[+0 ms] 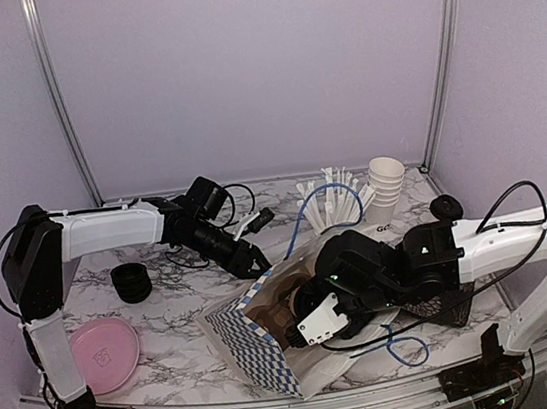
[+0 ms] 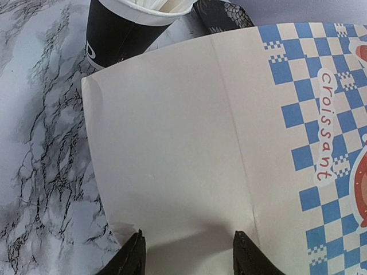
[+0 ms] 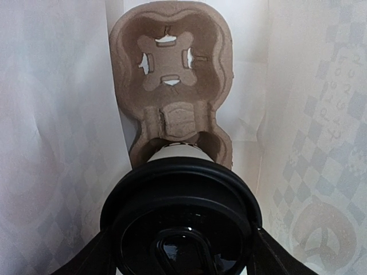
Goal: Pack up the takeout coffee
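Note:
I need to swing my right gripper upright, to the left in the top view, level the leaning bag and release the cup; the carrier's near pocket lies beyond the gripper's fingers.
A white takeout coffee cup with a black lid (image 3: 180, 212) is held inside a paper bag, and my right gripper (image 3: 180, 246) is shut on it, one finger at each side of the lid. Its base meets the near pocket of the brown pulp carrier (image 3: 172, 74), whose far pocket is empty. From above, the right gripper (image 1: 306, 311) reaches into the mouth of the blue-checked bag (image 1: 242, 345). My left gripper (image 2: 189, 252) is open, its fingers spread over the bag's white side (image 2: 183, 143). It hovers at the bag's far edge (image 1: 256, 262).
A black cup of white straws (image 2: 123, 28) stands just beyond the bag (image 1: 334, 202). A stack of plain white cups (image 1: 385, 185) and a black lid (image 1: 445, 206) sit at the back right. Black rings (image 1: 131, 282) and a pink plate (image 1: 102, 353) are on the left.

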### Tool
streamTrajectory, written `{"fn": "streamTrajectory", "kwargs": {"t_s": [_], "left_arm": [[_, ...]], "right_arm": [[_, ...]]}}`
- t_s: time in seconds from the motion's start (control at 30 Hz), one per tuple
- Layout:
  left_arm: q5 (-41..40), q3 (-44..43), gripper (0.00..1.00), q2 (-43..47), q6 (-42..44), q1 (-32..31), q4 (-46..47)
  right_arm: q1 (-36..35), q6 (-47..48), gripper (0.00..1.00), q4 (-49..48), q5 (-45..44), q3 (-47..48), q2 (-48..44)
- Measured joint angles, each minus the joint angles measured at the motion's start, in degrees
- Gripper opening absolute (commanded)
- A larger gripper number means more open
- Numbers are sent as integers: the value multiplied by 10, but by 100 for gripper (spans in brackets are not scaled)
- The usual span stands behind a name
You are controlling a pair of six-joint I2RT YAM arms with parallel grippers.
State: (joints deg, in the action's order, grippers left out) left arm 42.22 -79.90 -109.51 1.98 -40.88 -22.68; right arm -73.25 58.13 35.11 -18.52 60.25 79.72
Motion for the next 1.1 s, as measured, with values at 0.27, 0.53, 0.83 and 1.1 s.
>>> {"fn": "streamTrajectory", "kwargs": {"t_s": [0.27, 0.53, 0.83, 1.1], "left_arm": [[0, 0, 53, -5, 4, 0, 0], [-1, -5, 53, -15, 9, 0, 0], [-12, -7, 60, -16, 11, 11, -3], [-57, -6, 61, 4, 9, 69, -19]], "right_arm": [[0, 11, 47, -47, 0, -30, -2], [19, 19, 47, -68, 19, -40, -4], [46, -1, 47, -16, 69, 24, 45], [53, -15, 46, 59, 92, 106, 97]]}}
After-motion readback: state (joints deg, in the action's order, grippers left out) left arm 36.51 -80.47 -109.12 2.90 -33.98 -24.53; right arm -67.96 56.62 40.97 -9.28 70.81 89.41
